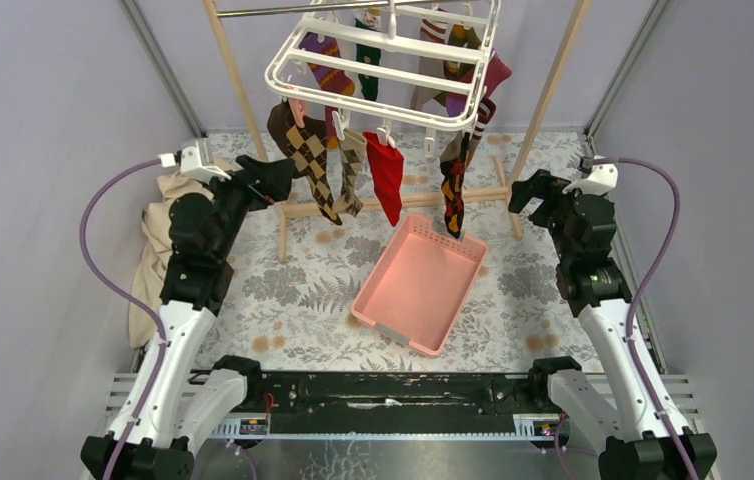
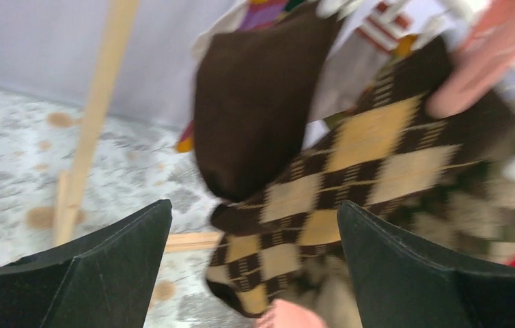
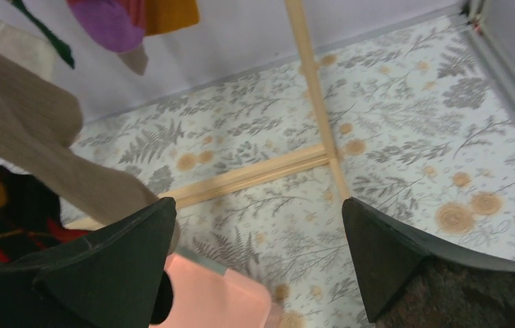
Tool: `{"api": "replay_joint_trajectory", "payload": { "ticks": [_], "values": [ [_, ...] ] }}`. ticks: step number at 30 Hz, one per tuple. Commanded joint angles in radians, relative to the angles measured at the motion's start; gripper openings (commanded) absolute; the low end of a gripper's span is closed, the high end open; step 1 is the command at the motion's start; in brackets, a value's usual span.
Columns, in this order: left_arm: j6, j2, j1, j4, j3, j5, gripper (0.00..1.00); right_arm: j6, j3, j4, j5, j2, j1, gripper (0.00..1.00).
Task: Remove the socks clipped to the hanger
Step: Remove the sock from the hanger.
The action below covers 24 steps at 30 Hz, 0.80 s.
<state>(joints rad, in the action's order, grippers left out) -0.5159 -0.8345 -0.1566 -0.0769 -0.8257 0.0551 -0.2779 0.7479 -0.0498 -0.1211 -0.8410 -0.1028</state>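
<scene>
I need to move my open right gripper left in the top view next, onto the dark red-black sock's lower end (image 1: 454, 226). The dark red-black sock's end hangs free below the hanger (image 1: 408, 113).
The white hanger (image 1: 408, 113) hangs at the top centre with several socks clipped under it. Along its front edge hang a brown-yellow argyle sock (image 1: 311, 160), a plain red one (image 1: 386, 175) and a dark red-black one (image 1: 453, 190). My left gripper (image 1: 278, 180) is open just left of the argyle sock. In the left wrist view that sock (image 2: 350, 178) hangs blurred ahead of the open gripper (image 2: 255, 225), with a dark brown sock (image 2: 255, 102) above it. My right gripper (image 1: 528, 190) is open to the right of the socks, and in its wrist view the gripper (image 3: 258, 225) holds nothing.
A pink basket (image 1: 418, 280) lies on the patterned floor below the socks. The wooden pole frame (image 1: 233, 80) carries the hanger, and its base bar (image 1: 398, 200) crosses the floor. A beige cloth (image 1: 158, 240) is heaped by the left wall.
</scene>
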Motion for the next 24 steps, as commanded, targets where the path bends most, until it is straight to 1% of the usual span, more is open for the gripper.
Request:
{"api": "replay_joint_trajectory", "payload": {
  "ticks": [1,5,7,9,10,11,13,15,17,20,24],
  "values": [
    [-0.161,-0.024,-0.006,0.158,-0.154,0.183,0.99,-0.115,0.042,0.222,0.104,0.006,0.005,1.0],
    [-0.206,-0.063,-0.005,0.163,-0.227,0.324,0.99,-0.26,-0.062,0.234,0.026,0.07,0.004,1.0],
    [-0.232,-0.087,-0.003,0.154,-0.233,0.388,0.99,-0.259,-0.086,0.215,0.065,0.085,0.005,1.0],
    [-0.304,-0.128,0.004,0.223,-0.237,0.382,0.99,-0.255,-0.085,0.216,0.114,0.086,0.005,0.99],
    [-0.337,-0.163,0.02,0.262,-0.238,0.413,0.99,-0.252,-0.08,0.223,0.118,0.082,0.004,1.0],
    [-0.348,-0.202,0.032,0.242,-0.225,0.484,0.99,-0.244,-0.076,0.226,0.145,0.076,0.004,1.0],
    [-0.39,-0.267,0.033,0.13,-0.164,0.614,0.99,-0.226,-0.067,0.233,0.19,0.06,0.005,1.0],
    [-0.426,-0.291,0.033,0.034,-0.098,0.669,0.99,-0.209,-0.059,0.239,0.231,0.043,0.005,1.0],
    [-0.425,-0.259,0.032,-0.006,-0.048,0.663,0.99,-0.202,-0.056,0.233,0.265,0.032,0.005,1.0],
    [-0.387,-0.189,0.027,0.036,-0.025,0.603,0.99,-0.196,-0.052,0.21,0.326,0.017,0.003,1.0],
    [-0.368,-0.161,0.005,0.052,-0.028,0.646,0.99,-0.204,-0.056,0.159,0.389,0.013,0.003,1.0]
  ]
}}
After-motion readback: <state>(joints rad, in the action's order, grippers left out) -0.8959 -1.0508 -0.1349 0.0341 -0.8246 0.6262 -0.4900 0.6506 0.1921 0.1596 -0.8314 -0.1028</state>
